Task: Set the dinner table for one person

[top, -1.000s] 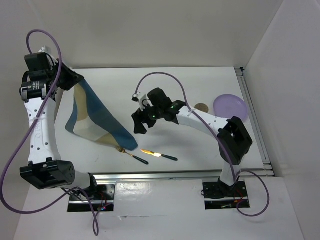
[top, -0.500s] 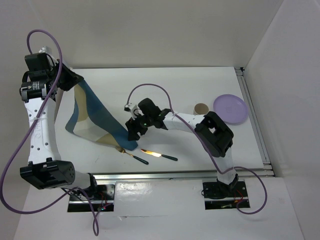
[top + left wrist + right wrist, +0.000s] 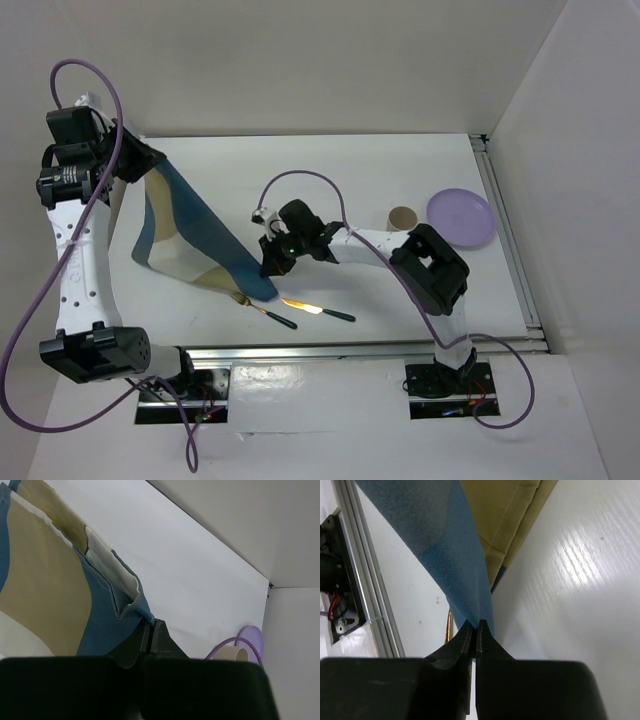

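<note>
My left gripper will next move up, then down to let go of the blue hem on the bare far part of the tabletop, because the placemat [image 3: 190, 240] hangs slanted.
A blue-and-tan placemat [image 3: 190, 240] hangs slanted over the left part of the white dinner table [image 3: 400, 160]. My left gripper [image 3: 150, 165] is raised at the back left and shut on the cloth's upper corner; the left wrist view shows that gripper [image 3: 151, 622] pinching the blue hem of the placemat [image 3: 45, 595]. My right gripper [image 3: 268, 268] is low at the cloth's near right corner. In the right wrist view it [image 3: 475, 624] is shut on the blue edge of the placemat [image 3: 450, 545].
A gold fork with a dark handle [image 3: 265, 312] and a gold knife [image 3: 320, 311] lie near the front, just below the cloth's corner. A tan cup [image 3: 402, 216] and a purple plate [image 3: 461, 217] stand at the right. A metal rail [image 3: 350, 347] lines the near edge.
My right gripper has moved left and down to the placemat's near right corner and closed on it. The left arm has kept its hold and barely moved.
</note>
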Controlling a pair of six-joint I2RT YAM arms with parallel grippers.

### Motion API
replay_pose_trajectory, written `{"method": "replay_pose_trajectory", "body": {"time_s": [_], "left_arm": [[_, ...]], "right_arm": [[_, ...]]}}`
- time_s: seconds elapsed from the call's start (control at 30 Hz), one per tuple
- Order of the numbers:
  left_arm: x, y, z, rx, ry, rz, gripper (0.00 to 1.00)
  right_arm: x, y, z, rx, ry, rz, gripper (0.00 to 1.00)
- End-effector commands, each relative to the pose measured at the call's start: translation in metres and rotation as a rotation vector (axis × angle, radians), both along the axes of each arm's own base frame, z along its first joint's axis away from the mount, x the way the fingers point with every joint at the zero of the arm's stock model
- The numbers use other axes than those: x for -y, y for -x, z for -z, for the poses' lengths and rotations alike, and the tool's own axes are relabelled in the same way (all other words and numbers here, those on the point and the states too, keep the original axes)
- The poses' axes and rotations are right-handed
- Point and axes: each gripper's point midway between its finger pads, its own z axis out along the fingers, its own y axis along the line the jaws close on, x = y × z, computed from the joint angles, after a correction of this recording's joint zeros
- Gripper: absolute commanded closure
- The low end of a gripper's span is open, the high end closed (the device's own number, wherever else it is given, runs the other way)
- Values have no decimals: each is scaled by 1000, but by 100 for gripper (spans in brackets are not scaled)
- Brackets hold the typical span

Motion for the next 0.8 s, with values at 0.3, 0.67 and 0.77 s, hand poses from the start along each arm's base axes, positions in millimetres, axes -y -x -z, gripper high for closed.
{"method": "replay_pose_trajectory", "body": {"time_s": [0.3,0.67,0.77], "left_arm": [[6,17,-52,138,-41,12,100],[25,50,-99,247,-14,45,100],[33,67,-109,280,-15,67,100]], "right_arm": [[43,-10,-138,263,-122,216,100],[138,4,-259,459,-98,458,100],[163,10,-286,487,-109,526,100]]}}
